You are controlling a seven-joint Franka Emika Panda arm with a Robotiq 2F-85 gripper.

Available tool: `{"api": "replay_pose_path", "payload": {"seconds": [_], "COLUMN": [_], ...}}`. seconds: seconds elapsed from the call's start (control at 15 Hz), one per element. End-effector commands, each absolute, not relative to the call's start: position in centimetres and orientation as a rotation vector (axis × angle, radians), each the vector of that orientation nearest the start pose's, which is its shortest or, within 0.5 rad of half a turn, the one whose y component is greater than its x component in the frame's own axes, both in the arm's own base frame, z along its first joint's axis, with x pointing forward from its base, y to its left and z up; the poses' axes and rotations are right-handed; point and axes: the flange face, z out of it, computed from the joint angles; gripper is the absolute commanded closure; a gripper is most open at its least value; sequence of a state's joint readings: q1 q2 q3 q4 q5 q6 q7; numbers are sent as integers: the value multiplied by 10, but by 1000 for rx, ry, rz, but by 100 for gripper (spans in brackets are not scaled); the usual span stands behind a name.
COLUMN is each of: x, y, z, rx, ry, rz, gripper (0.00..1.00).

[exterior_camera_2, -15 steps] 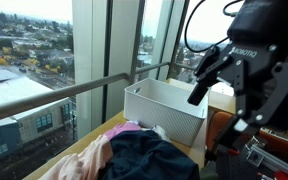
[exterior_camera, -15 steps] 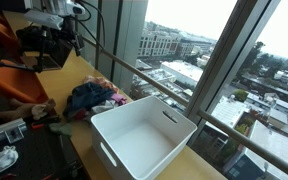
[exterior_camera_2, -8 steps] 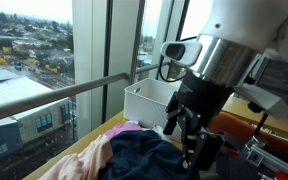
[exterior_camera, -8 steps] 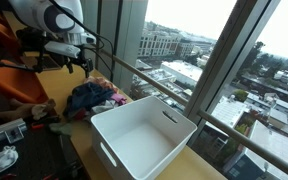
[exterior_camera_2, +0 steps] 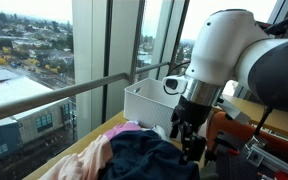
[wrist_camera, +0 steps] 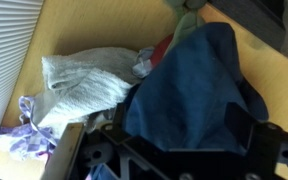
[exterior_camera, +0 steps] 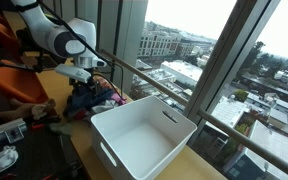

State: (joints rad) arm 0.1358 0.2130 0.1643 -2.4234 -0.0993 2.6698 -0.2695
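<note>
My gripper lowers to the blue garment (exterior_camera_2: 144, 158) next and closes on its near fold (exterior_camera_2: 170, 159).
A heap of clothes (exterior_camera: 96, 98) lies on the wooden table beside the window. On top is a dark blue garment (wrist_camera: 189, 85), (exterior_camera_2: 144, 158), with a pale grey-white cloth (wrist_camera: 84, 80) and a purple patterned cloth (wrist_camera: 24, 135) next to it. My gripper (wrist_camera: 182, 125) hangs open just above the blue garment, one dark finger (wrist_camera: 239, 128) on each side of its near fold, nothing held. In both exterior views the gripper (exterior_camera: 86, 86), (exterior_camera_2: 187, 145) points down over the heap. A white plastic basket (exterior_camera: 109, 150), (exterior_camera_2: 144, 100) stands empty right beside the heap.
Tall window panes with a metal rail (exterior_camera_2: 74, 90) run along the table's far edge. A pink cloth (exterior_camera_2: 89, 160) spreads at the heap's window side. An orange object (exterior_camera: 4, 40) and cluttered gear sit behind the arm. A red piece (wrist_camera: 162, 52) peeks out under the blue garment.
The arm has swung from back near the clutter out over the clothes heap and come down close above the blue garment. The jaws stayed open.
</note>
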Motion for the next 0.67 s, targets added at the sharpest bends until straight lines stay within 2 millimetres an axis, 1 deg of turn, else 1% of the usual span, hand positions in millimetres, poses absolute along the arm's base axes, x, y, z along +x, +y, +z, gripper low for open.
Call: {"api": "replay_pose_path", "payload": {"seconds": [0.0,0.2,0.27,0.33,0.47,0.53,0.6], "x": [476,475,476,475,474,474,473], "y": [154,163,166,169,174,176,178], "z": [203,189,189,189,191,193,195], "rx": [-2961,-2943,-2940,-2940,-2934,-2932,-2927], "ry": [-1071,-1083,-1089,-1090,-1099,-1099,-1096], "rz": [-72,-70,-77,-82,-85,-87,-88], "gripper": [0,0,25,26,42,51,58]}}
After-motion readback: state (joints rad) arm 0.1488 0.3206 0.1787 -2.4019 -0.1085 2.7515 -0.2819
